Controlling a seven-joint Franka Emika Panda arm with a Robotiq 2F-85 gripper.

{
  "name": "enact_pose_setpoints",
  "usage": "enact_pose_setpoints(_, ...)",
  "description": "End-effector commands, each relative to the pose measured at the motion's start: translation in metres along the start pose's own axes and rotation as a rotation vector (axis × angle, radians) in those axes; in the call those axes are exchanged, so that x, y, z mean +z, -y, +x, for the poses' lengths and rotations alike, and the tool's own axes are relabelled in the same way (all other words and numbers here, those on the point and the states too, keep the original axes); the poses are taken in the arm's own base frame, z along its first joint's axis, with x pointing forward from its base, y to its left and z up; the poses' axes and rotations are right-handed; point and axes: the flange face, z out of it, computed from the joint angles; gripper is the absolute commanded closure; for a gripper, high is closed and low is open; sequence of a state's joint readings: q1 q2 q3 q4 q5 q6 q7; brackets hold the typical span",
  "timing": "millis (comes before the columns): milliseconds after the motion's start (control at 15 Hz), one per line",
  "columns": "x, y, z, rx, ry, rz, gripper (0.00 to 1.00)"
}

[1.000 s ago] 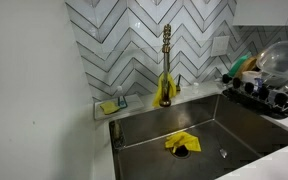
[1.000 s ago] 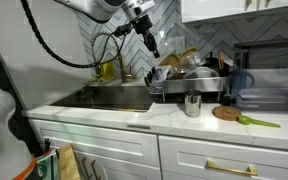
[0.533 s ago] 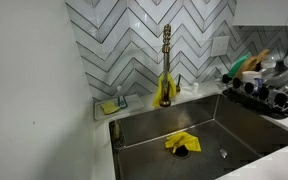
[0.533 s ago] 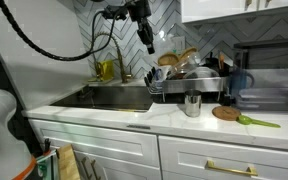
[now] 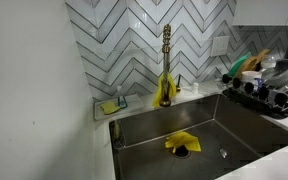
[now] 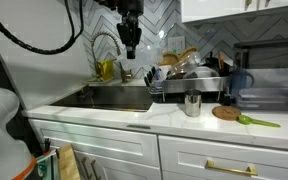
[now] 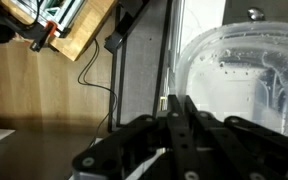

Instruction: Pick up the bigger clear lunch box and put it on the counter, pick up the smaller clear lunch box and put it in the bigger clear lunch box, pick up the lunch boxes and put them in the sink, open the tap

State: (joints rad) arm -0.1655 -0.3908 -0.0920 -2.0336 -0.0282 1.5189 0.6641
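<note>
The white counter (image 6: pixel 161 117) is bare beside the steel cup, so my gripper needs to carry the bigger clear lunch box down there next and release the box's rim.
In the wrist view my gripper (image 7: pixel 180 100) is shut, its dark fingers pinched on the wall of the bigger clear lunch box (image 7: pixel 239 70), which fills the upper right. In an exterior view the gripper (image 6: pixel 130 38) hangs high over the sink (image 6: pixel 114 97), left of the dish rack; the box hardly shows there. The steel sink (image 5: pixel 234 125) lies below the brass tap (image 5: pixel 166 60). The white counter (image 6: pixel 174 112) runs along the front. I cannot pick out the smaller clear lunch box among the dishes.
A crowded dish rack (image 5: pixel 259 92) (image 6: pixel 189 80) stands beside the basin. A yellow cloth (image 5: pixel 181 143) lies over the drain. A sponge tray (image 5: pixel 112 105) sits by the wall. A steel cup (image 6: pixel 192 104) and a wooden coaster (image 6: pixel 227 113) stand on the counter.
The gripper has swung from above the dish rack across to above the sink, staying shut. The clear dome seen over the rack a second ago has left that spot.
</note>
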Motion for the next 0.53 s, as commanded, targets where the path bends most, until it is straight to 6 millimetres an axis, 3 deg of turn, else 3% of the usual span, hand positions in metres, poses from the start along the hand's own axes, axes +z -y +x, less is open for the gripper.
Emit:
enact_pose_setpoints(0,0.035,-0.017,0.005,-0.004,0.103,-0.012,0.98)
enact_pose_setpoints(467,0.112,-0.027,0.013,-0.008,0.119,-0.001,0.98)
